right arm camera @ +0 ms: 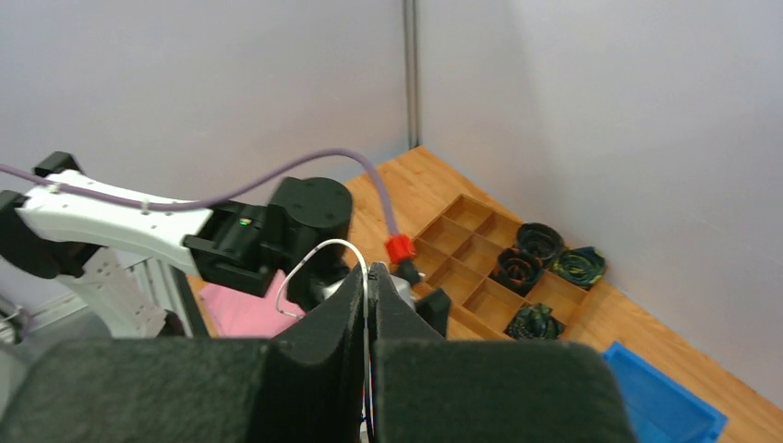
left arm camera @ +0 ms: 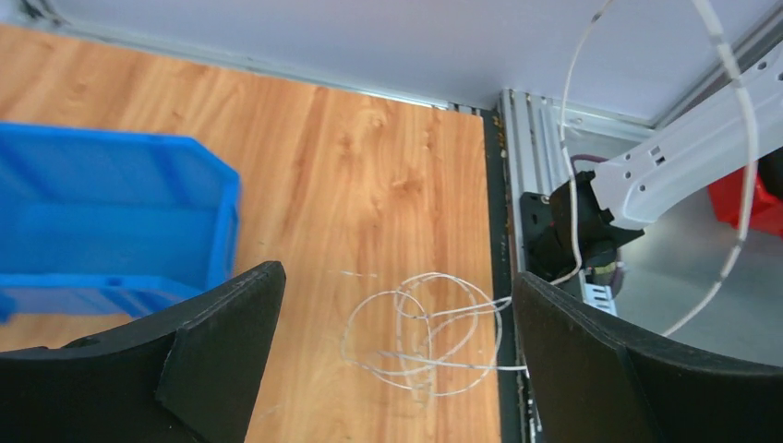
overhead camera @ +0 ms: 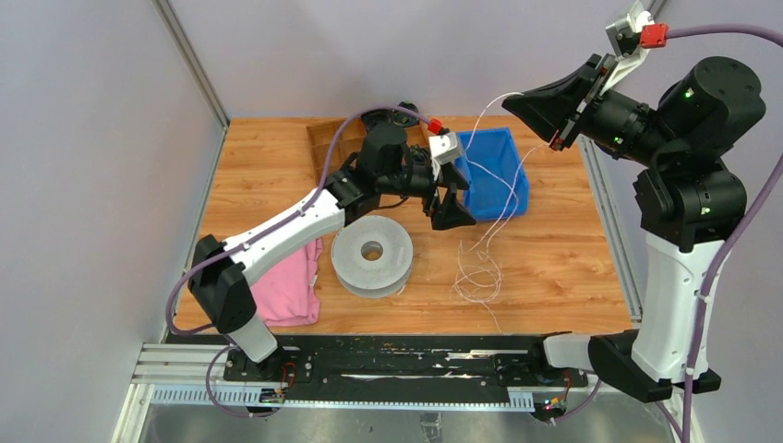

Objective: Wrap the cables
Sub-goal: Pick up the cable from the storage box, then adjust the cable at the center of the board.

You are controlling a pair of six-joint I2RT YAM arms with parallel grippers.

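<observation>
My left gripper is open and the hanging piece of cable (left arm camera: 574, 208) runs outside its fingers, so next I will move it down and to the right in the top view, onto that piece.
The thin white-grey cable (overhead camera: 480, 268) lies in loose loops on the wooden table right of centre, and a strand rises from there to the upper right. My right gripper (overhead camera: 513, 101) is raised high above the blue bin (overhead camera: 499, 171) and is shut on the cable (right arm camera: 366, 288), which arcs out past its tips. My left gripper (overhead camera: 452, 208) is open and empty, hovering beside the bin's left front corner, above and left of the loops. In the left wrist view the loops (left arm camera: 434, 328) lie between its spread fingers (left arm camera: 203, 341).
A grey spool (overhead camera: 372, 254) sits at table centre and a pink cloth (overhead camera: 291, 286) to its left. A wooden divided tray (right arm camera: 480, 263) at the back holds small dark coiled bundles (right arm camera: 540, 242). The right arm's base (left arm camera: 572, 221) stands by the table's rail.
</observation>
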